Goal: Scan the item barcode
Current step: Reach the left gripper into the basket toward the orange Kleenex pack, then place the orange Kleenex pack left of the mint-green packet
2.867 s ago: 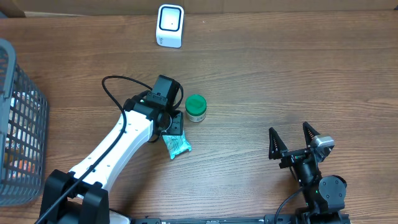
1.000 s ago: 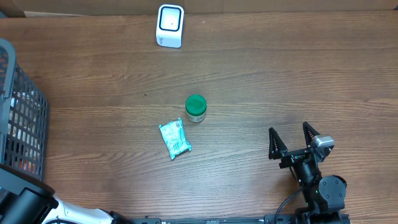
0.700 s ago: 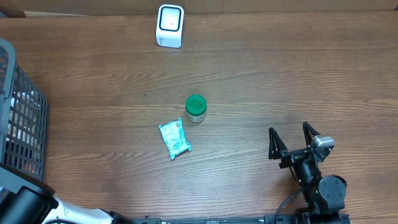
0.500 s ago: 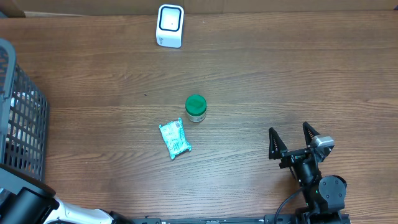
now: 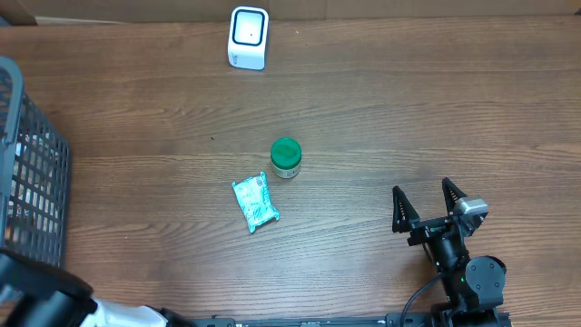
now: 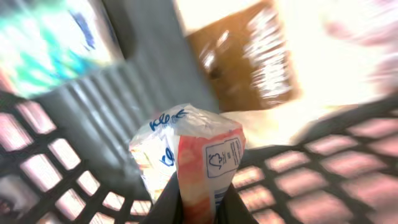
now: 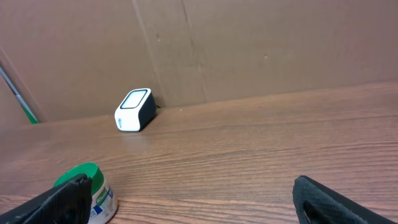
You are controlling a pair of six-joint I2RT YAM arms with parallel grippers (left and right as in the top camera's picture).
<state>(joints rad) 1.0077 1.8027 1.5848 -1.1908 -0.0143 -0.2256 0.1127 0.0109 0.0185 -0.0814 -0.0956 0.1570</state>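
Note:
My left gripper lifts next and comes down beside that packet, since bare table lies between the grey basket and the teal packet.
In the left wrist view my left gripper (image 6: 200, 202) is shut on a white and orange packet (image 6: 193, 155), pinched upright between the dark fingers inside the grey basket (image 6: 56, 162). The view is blurred, and no barcode shows clearly on the packet. Only part of the left arm (image 5: 36, 304) shows in the overhead view, at the bottom left. The white scanner (image 5: 248, 37) stands at the table's far edge, also seen from the right wrist as the scanner (image 7: 134, 110). My right gripper (image 5: 424, 207) rests open near the front right, holding nothing.
A green-lidded jar (image 5: 286, 158) and a teal packet (image 5: 255, 203) lie mid-table. The jar (image 7: 87, 190) sits by the right gripper's left finger in the right wrist view. The grey wire basket (image 5: 27, 182) stands at the left edge. A cardboard wall (image 7: 249, 43) backs the table.
The left arm has left the teal packet mid-table and swung back to the basket at the left, where its jaws have shut on a white and orange packet. The right arm has not moved.

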